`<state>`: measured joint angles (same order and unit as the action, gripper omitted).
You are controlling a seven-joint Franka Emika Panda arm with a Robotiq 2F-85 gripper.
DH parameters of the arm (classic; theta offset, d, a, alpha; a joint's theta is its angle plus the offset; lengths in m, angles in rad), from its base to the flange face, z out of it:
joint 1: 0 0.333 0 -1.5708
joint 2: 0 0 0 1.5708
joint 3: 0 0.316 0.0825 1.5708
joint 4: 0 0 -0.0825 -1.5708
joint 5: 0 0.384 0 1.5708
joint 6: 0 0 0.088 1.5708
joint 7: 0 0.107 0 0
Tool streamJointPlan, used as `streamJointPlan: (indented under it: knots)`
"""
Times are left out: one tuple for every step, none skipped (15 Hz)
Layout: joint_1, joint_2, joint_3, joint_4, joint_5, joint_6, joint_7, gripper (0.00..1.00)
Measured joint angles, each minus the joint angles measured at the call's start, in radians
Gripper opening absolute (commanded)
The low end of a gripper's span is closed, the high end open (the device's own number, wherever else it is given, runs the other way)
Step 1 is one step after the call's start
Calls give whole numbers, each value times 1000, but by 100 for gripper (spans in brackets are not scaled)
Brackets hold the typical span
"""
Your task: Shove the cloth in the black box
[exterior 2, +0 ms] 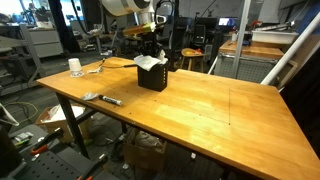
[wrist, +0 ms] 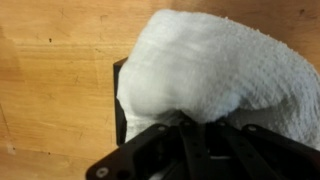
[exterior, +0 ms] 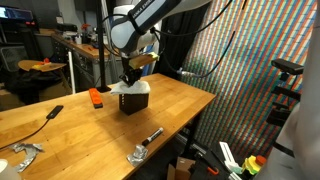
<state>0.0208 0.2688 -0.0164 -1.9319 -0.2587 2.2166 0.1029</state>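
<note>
The open top of the black box is below my gripper, so my gripper should next lower the pinched cloth into that opening and let go of it there.
A small black box (exterior: 135, 101) stands upright on the wooden table (exterior: 170, 105). It also shows in an exterior view (exterior 2: 153, 78). A white cloth (exterior: 124, 87) bulges out of its open top, also seen in an exterior view (exterior 2: 147, 62). My gripper (exterior: 131, 78) hangs straight down over the box, fingertips at the cloth. In the wrist view the cloth (wrist: 215, 60) fills most of the frame and hides nearly all of the box; only the box's dark left wall (wrist: 119, 100) shows. My gripper (wrist: 190, 122) has its fingers drawn together, pinching the cloth.
An orange object (exterior: 96, 97) lies next to the box. A black handled tool (exterior: 45, 118) and crumpled pieces of foil (exterior: 146, 146) lie near the table's front edge. A white cup (exterior 2: 75, 67) and a dark marker (exterior 2: 108, 99) lie on the table in an exterior view.
</note>
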Motion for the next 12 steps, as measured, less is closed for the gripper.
streamJointPlan:
  knots:
    - [3,11,0,-11,0,0,0,3]
    - [6,26,0,-19,0,0,0,3]
    - [6,31,0,-19,0,0,0,3]
    - [6,31,1,-20,1,-2,-1,3]
    - [6,31,2,-20,1,-6,-1,3]
    - [7,31,2,-20,3,-11,-2,3]
    - [7,30,3,-20,6,-15,-3,6]
    - [6,30,3,-19,10,-20,-3,37]
    - [6,30,2,-18,16,-27,-3,38]
    - [4,30,2,-16,25,-32,-3,44]
    - [1,29,1,-15,36,-37,-3,50]
    - [-3,29,0,-15,48,-41,-3,58]
